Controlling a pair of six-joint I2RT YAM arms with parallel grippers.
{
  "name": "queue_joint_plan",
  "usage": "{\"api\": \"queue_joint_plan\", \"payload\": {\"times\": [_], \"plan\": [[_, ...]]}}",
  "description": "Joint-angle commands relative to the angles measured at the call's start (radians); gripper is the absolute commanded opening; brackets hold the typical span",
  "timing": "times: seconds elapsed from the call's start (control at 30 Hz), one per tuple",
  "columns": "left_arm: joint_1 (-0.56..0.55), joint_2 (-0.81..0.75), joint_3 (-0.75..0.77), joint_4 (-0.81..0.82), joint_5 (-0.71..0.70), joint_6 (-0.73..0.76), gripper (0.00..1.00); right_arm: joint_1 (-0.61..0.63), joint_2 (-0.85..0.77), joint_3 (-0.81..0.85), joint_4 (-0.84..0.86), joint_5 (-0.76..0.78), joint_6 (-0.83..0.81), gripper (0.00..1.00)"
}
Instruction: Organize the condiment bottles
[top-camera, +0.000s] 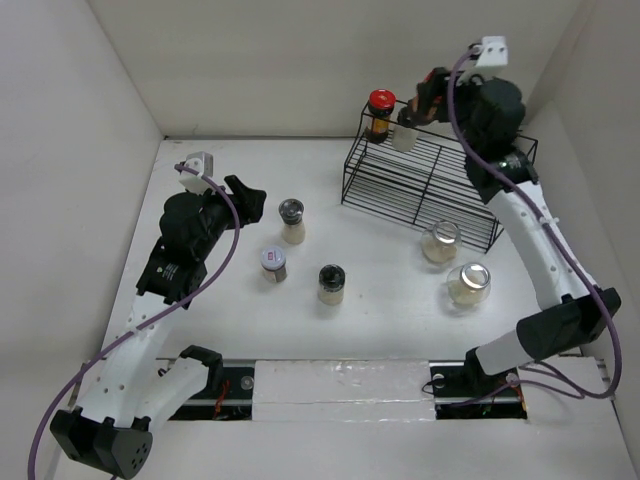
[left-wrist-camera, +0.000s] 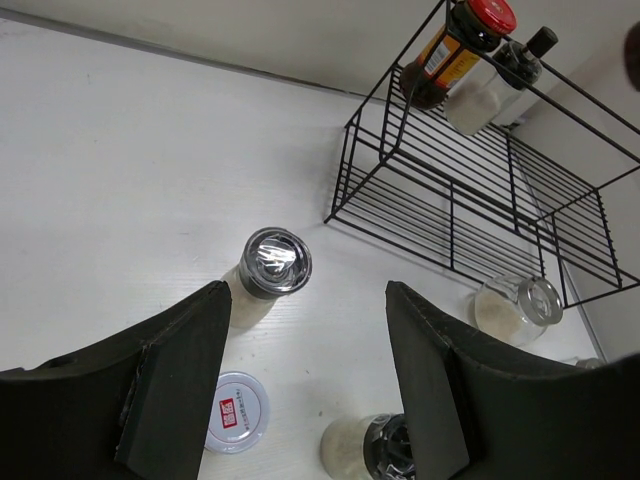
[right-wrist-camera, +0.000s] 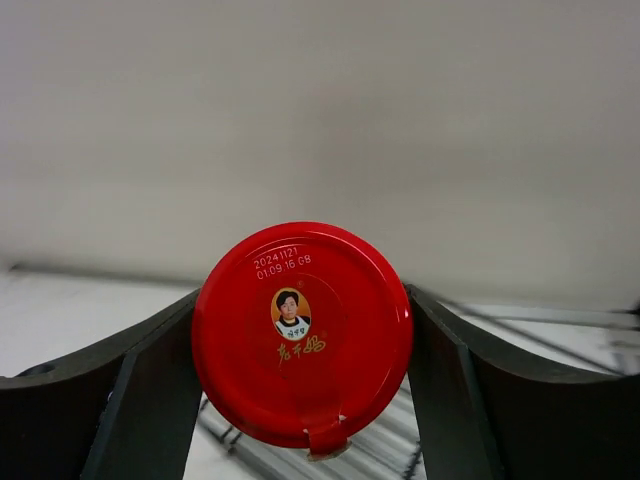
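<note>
I need to carry the red-lidded jar past the pale bottle next with my right gripper, then bring it down onto the rack's top shelf (top-camera: 432, 149) beside that bottle.
My right gripper (right-wrist-camera: 302, 293) is shut on the red lid (right-wrist-camera: 302, 335) of a jar whose body is hidden under the lid. In the top view this gripper (top-camera: 422, 100) hangs over the back of the black wire rack (top-camera: 470, 215). Next to it, another red-lidded dark jar (top-camera: 380, 113) and a pale bottle (top-camera: 404, 134) stand at the rack's back left corner. My left gripper (top-camera: 250, 197) is open and empty above two black-capped bottles (top-camera: 292, 221) (top-camera: 331, 283) and a grey-lidded shaker (top-camera: 273, 263). Two squat clear jars (top-camera: 440, 241) (top-camera: 468, 285) stand in front of the rack.
White walls close in the table on the left, back and right. The rack (left-wrist-camera: 480, 200) fills the back right. In the left wrist view, the left gripper (left-wrist-camera: 305, 300) has a shiny-capped bottle (left-wrist-camera: 275, 262) and the shaker (left-wrist-camera: 238, 412) below it.
</note>
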Motion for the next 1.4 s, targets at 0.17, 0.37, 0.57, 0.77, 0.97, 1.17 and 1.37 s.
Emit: {"api": "queue_joint_plan", "payload": {"times": [0.17,0.37,0.57,0.77,0.97,1.17,1.37], "plan": [[-0.003,-0.022,-0.018,0.050,0.018,0.003,0.59,-0.208,0.161,0.270,0.035,-0.036,-0.007,0.45],[-0.003,-0.022,-0.018,0.050,0.018,0.003,0.59,-0.284,0.284,0.400,-0.036,-0.093,-0.007,0.44],[-0.003,-0.022,-0.018,0.050,0.018,0.003,0.59,-0.294,0.330,0.433,-0.036,-0.116,-0.007,0.44],[-0.003,-0.022,-0.018,0.050,0.018,0.003,0.59,-0.294,0.358,0.394,-0.036,-0.136,-0.007,0.44],[-0.003,-0.022,-0.018,0.050,0.018,0.003,0.59,-0.284,0.358,0.269,0.006,-0.148,0.012,0.44],[-0.003,-0.013,-0.018,0.050,0.018,0.003,0.59,-0.275,0.379,0.235,0.015,-0.148,0.012,0.47],[-0.003,-0.013,-0.018,0.050,0.018,0.003,0.59,-0.266,0.401,0.215,0.015,-0.148,0.012,0.49]]}}
